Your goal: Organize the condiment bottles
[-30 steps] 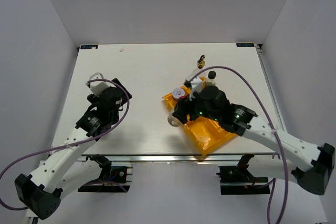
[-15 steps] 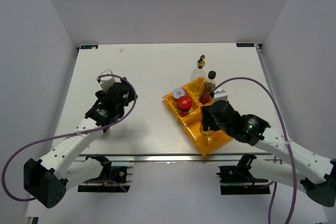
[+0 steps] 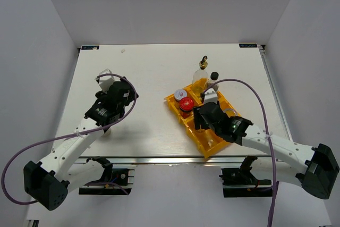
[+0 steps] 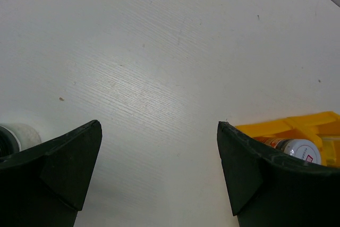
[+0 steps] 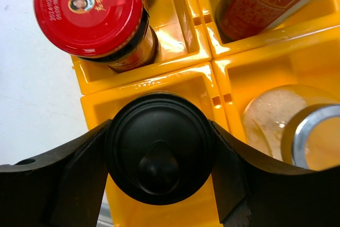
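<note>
I need to lower the black-lidded shaker with my right gripper next into the near section of the tray beside the red-lidded dark jar [image 3: 186,103] and release it there. That section lies below, and its bottom is still bare.
My right gripper [image 5: 159,155] is shut on the black-lidded shaker [image 5: 159,152], its fingers on both sides of the lid, over a near compartment of the yellow tray [image 5: 133,86]. The red-lidded dark jar [image 5: 87,11], the brown sauce bottle [image 5: 260,1] and a silver-lidded shaker [image 5: 300,131] stand in other compartments. From above, the right gripper [image 3: 204,116] covers the tray's middle; the gold-spouted clear bottle [image 3: 203,69], the black-capped bottle [image 3: 214,77], the red-lidded jar [image 3: 186,103] and a white-lidded jar [image 3: 180,94] show. My left gripper [image 4: 159,147] is open and empty over bare table.
The yellow tray [image 3: 215,143] lies at an angle right of centre, close to the table's near edge. A pale jar [image 4: 18,135] shows at the left edge of the left wrist view. The left arm [image 3: 114,99] hovers left of centre.
My right arm has swung off the tray's back, uncovering the jars there, and now sits over its middle. My left gripper has shifted slightly toward the back.
</note>
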You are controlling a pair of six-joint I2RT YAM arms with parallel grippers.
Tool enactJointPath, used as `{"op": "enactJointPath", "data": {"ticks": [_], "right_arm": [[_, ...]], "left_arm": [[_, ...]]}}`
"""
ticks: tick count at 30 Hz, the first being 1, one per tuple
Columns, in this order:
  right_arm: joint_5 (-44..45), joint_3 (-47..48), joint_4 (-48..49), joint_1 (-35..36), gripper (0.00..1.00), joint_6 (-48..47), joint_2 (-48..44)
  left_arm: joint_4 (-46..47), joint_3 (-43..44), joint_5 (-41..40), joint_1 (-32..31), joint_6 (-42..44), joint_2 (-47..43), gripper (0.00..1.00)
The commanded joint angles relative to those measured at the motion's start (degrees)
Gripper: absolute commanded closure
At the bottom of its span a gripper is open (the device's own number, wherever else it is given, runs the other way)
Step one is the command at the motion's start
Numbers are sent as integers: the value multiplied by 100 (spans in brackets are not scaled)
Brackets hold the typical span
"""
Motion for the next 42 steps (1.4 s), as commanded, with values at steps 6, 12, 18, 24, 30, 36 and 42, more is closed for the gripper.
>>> {"op": "enactJointPath", "data": {"ticks": [6, 12, 18, 24, 30, 36, 42], "right_arm": [[34, -835, 1958, -29, 74, -232, -119], [-10, -906, 2154, -29, 46, -320, 109], [-97, -748, 1847, -29, 11, -188, 180], [-229, -661, 1530, -29, 11, -249, -346], [-230, -757, 1389, -29, 11, -618, -1110], [-291, -906, 1274, -29, 11, -706, -1743], [-335, -1099, 1389, -29, 11, -873, -2070]], "left_arm": [[-406, 302, 21, 25, -591, -67, 2], [-827, 451, 100, 33, -706, -40, 2], [-1873, 890, 101, 25, -925, -5, 2], [-2655, 1365, 206, 33, -733, -93, 2], [-3587, 1506, 38, 59, -794, 267, 2], [-3921, 1357, 65, 261, -1031, 259, 2], [-3939, 962, 337, 789, -873, 39, 2]]}}
